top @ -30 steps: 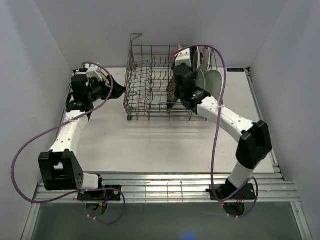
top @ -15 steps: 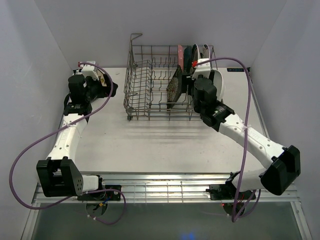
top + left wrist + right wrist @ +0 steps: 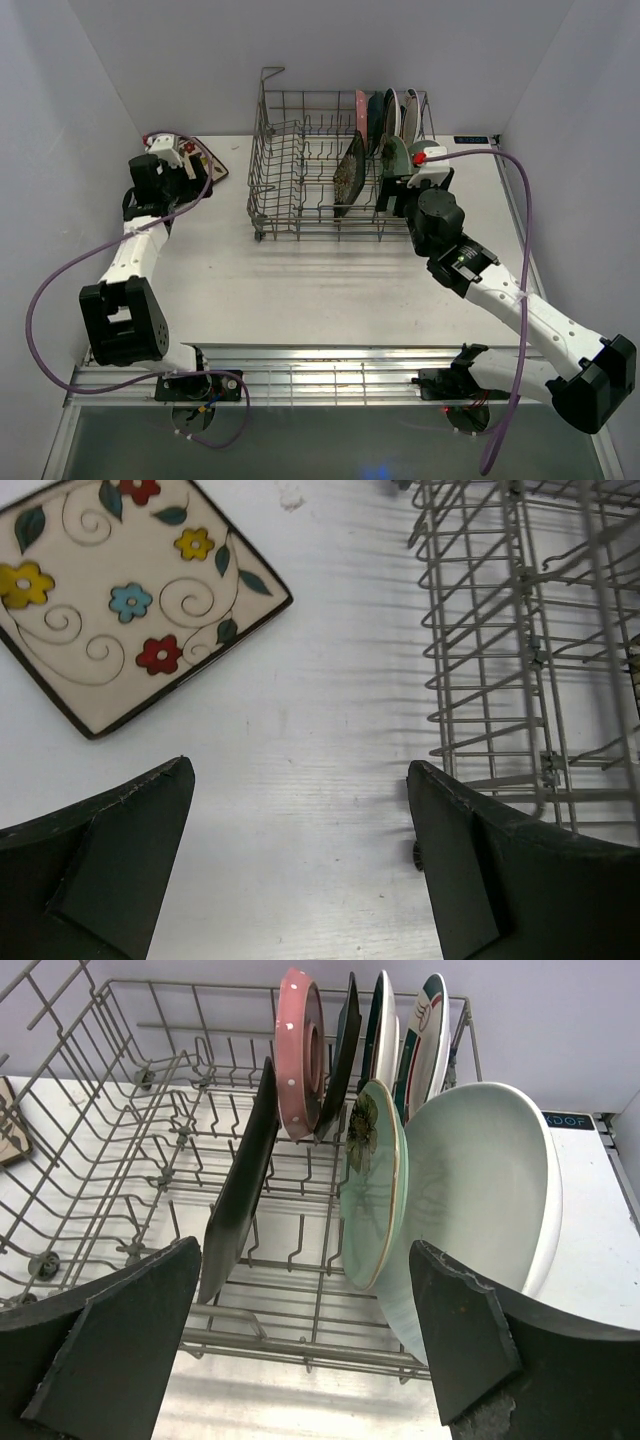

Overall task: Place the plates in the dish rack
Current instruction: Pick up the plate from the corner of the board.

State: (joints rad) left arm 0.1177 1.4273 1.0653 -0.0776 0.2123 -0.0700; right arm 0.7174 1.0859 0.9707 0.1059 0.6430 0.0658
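Observation:
I will next lower my left gripper, turned astride the plate's edge, to the cream plate's free near corner [image 3: 92,727], below it and left in its wrist view.
The grey wire dish rack [image 3: 300,165] stands at the back of the table. Several plates stand upright in its right half: a dark square one [image 3: 243,1195], a pink dotted one [image 3: 300,1055], a dark teal one [image 3: 345,1045], a teal-and-red-rimmed one [image 3: 433,1030], a mint round one [image 3: 372,1175] and a white oval one [image 3: 495,1190]. A cream floral square plate [image 3: 120,590] lies flat on the table left of the rack. My right gripper [image 3: 305,1248] is open and empty, just in front of the rack's near right side. My left gripper [image 3: 300,770] hangs open over bare table between the cream plate and the rack [image 3: 520,630].
Grey enclosure walls stand close on the left, back and right. The white table [image 3: 320,285] stretches in front of the rack. Purple cables loop from both arms. A small black label [image 3: 567,1120] sits on the table's back right edge.
My right gripper has opened and drawn back to the right out of the rack, leaving the dark square plate standing there. The left arm swung left and back, uncovering the cream plate.

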